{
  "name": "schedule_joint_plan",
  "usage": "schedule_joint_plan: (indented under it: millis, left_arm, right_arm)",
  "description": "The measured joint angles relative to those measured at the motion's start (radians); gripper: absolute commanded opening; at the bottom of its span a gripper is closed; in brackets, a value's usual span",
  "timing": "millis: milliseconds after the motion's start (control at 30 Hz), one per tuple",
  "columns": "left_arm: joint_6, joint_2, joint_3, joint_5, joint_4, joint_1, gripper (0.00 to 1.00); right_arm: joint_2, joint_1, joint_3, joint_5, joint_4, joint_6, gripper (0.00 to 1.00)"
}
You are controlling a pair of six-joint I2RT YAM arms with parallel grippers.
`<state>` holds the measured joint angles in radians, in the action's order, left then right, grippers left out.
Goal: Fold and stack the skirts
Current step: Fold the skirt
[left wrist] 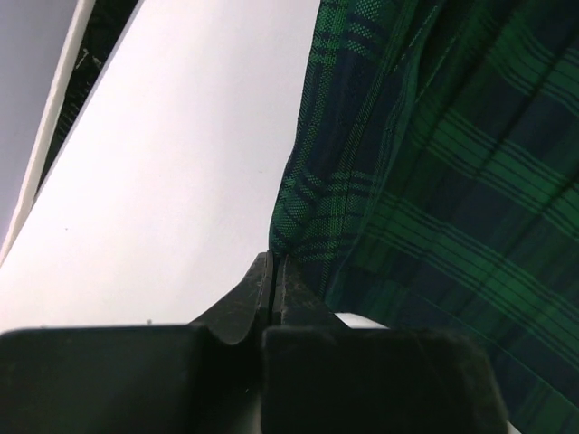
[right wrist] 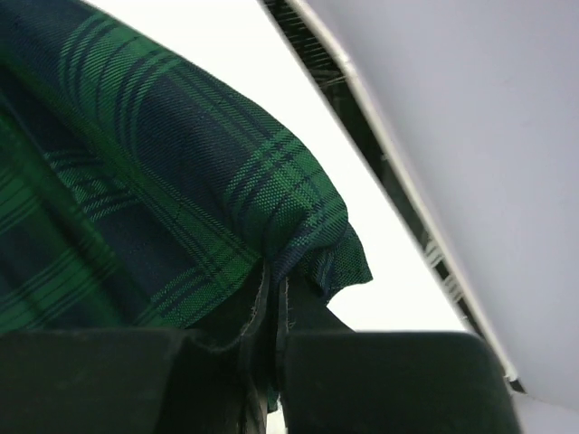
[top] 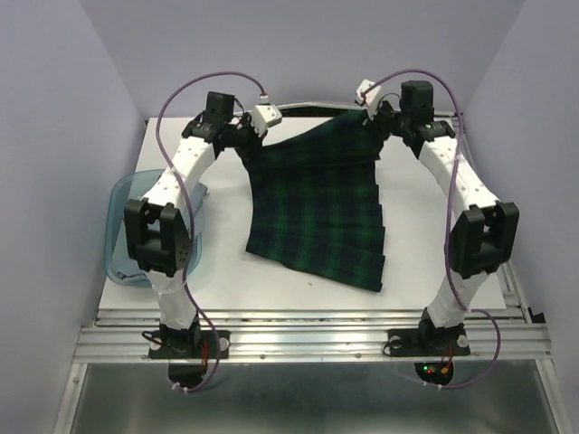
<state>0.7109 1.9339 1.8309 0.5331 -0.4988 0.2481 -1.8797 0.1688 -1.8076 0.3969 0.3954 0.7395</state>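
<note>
The skirt (top: pixel 317 208) lies unfolded, and the tub-side hem corner (top: pixel 255 246) is back of my left gripper and below it. My left gripper will move back and down to that corner next and release.
A dark green-and-navy tartan pleated skirt (top: pixel 317 208) lies spread on the white table (top: pixel 217 276), its jagged hem toward the right. Its far edge is lifted and stretched between the two grippers. My left gripper (top: pixel 251 149) is at the skirt's far left corner. In the left wrist view its fingertips (left wrist: pixel 273 258) are pressed together with the tartan skirt (left wrist: pixel 434 163) meeting their tips. My right gripper (top: pixel 375 122) is at the far right corner. In the right wrist view it (right wrist: pixel 274 271) is shut with a fold of the skirt (right wrist: pixel 136 181) pinched between the fingers.
A translucent blue plastic tub (top: pixel 118 221) stands at the table's left edge beside the left arm. Pale walls close in on three sides. The table's far metal rail (right wrist: pixel 407 190) runs just behind the right gripper. Bare white table (left wrist: pixel 163 181) lies left of the skirt.
</note>
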Motion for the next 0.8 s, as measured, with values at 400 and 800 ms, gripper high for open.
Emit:
schedule_joint_plan:
  millis: [400, 800]
  left_arm:
    - [0.086, -0.389, -0.687, 0.073, 0.049, 0.062, 0.00]
    - [0.019, -0.343, -0.948, -0.023, 0.134, 0.296, 0.00]
  right_arm:
    - [0.508, 0.036, 0.684, 0.150, 0.109, 0.059, 0.01]
    - [0.554, 0.075, 1.150, 0.116, 0.039, 0.129, 0.01]
